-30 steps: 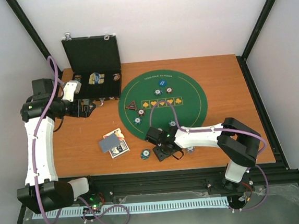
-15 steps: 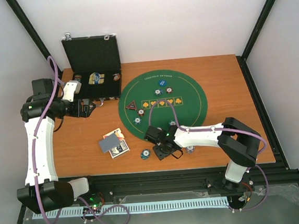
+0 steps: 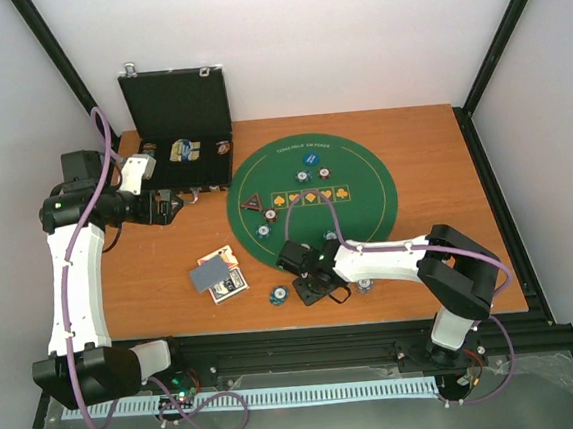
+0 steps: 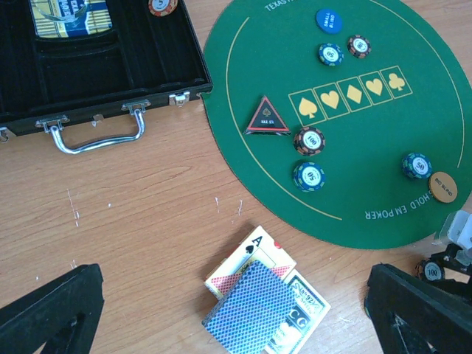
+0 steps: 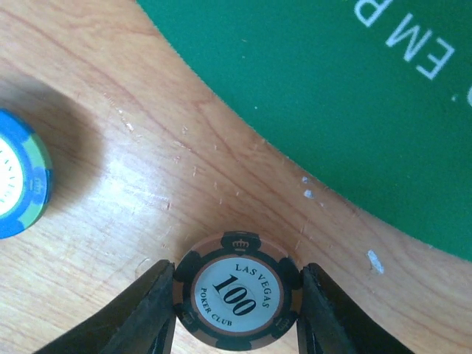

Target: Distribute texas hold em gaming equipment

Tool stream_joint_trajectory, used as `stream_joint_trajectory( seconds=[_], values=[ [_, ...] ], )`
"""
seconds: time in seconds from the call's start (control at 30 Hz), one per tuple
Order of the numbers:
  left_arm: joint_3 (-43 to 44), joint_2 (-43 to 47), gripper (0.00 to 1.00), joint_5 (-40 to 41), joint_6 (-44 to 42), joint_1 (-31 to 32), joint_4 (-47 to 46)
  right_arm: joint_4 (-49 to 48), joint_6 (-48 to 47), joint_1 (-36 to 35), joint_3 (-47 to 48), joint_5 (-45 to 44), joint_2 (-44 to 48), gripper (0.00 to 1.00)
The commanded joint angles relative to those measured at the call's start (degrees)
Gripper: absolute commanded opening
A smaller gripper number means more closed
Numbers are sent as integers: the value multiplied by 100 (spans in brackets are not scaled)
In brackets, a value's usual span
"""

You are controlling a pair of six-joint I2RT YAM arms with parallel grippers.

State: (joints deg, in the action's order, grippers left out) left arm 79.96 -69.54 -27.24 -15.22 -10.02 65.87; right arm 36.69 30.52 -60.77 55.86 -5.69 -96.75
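Observation:
Next I should lift the brown chip in my right gripper outward over the bare green beside the mat's nearest blue chip, lower and release, since that green lies outward.
My right gripper sits low on the wood just off the green mat. Its two fingers press against both sides of a brown 100 poker chip lying flat on top of another chip. A blue chip lies to its left. In the top view the right gripper is at the mat's near edge. My left gripper hangs open above the table, holding nothing. Below it lie the playing cards. On the mat are several chips, a blue disc, an orange disc and the triangular token.
The black hinged case stands open at the back left, with a card box and a chip inside. The round mat covers the table's middle. Loose chips lie either side of the right gripper near the front edge.
The right gripper's fingers have drawn in around the 100 chip. Both arms have stayed almost where they were.

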Motion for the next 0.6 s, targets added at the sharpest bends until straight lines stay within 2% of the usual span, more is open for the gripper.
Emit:
stream_joint_trajectory(
  seconds=[0.0,0.23,0.37,0.47,0.57],
  values=[
    [104,63,100,-44,61,-42,33,81,-33,21,133,-129,53,38],
    [83,50,100,-42,56,-38,23,420,-102,69,359,-283,310,32],
    [94,46,100,-47,57,-43,25,697,-213,182,578,-384,535,31],
    [109,44,100,-48,55,-37,38,856,-320,425,687,-479,702,31],
    [118,37,100,-55,55,-41,40,896,-497,958,692,-507,802,31]
  ],
)
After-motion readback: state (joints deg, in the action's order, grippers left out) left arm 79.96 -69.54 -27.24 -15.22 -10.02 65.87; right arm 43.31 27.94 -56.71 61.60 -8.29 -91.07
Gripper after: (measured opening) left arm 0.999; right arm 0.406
